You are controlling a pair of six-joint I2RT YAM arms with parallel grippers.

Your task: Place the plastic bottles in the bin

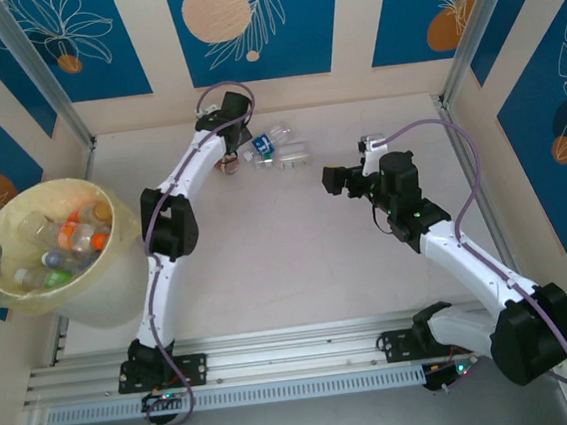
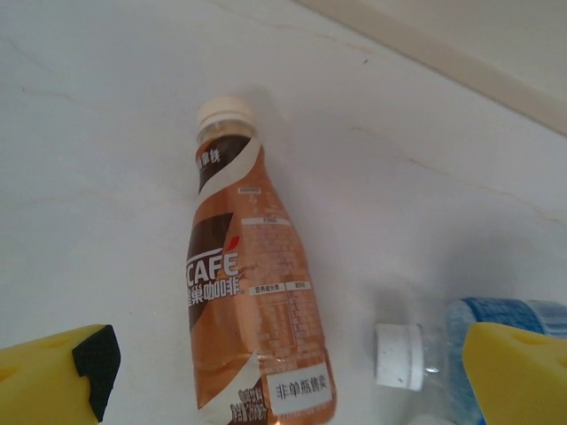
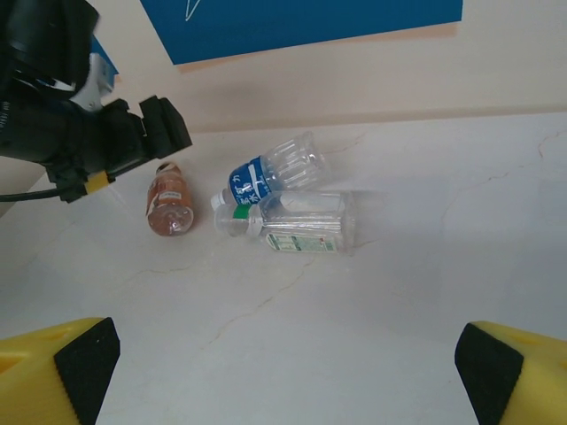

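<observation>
My left gripper should go down onto the labelled body of the brown coffee bottle [image 2: 252, 301].
A brown coffee bottle [image 2: 252, 301] with a cream cap lies flat on the table at the far middle [image 1: 227, 169]. My left gripper [image 2: 283, 394] hangs open just above it, one yellow finger on each side, not touching. Beside it lie a clear bottle with a blue label [image 3: 266, 177] and white cap [image 2: 399, 356], and a clear bottle with a green cap [image 3: 301, 223]. My right gripper [image 3: 283, 381] is open and empty, some way short of these bottles [image 1: 351, 164]. The pale yellow bin [image 1: 3, 224] stands at the left edge and holds several bottles.
The left arm's wrist [image 3: 97, 133] hangs over the brown bottle at the upper left of the right wrist view. Walls close the table at the back and both sides. Bare tabletop [image 1: 288, 262] lies between the two arms.
</observation>
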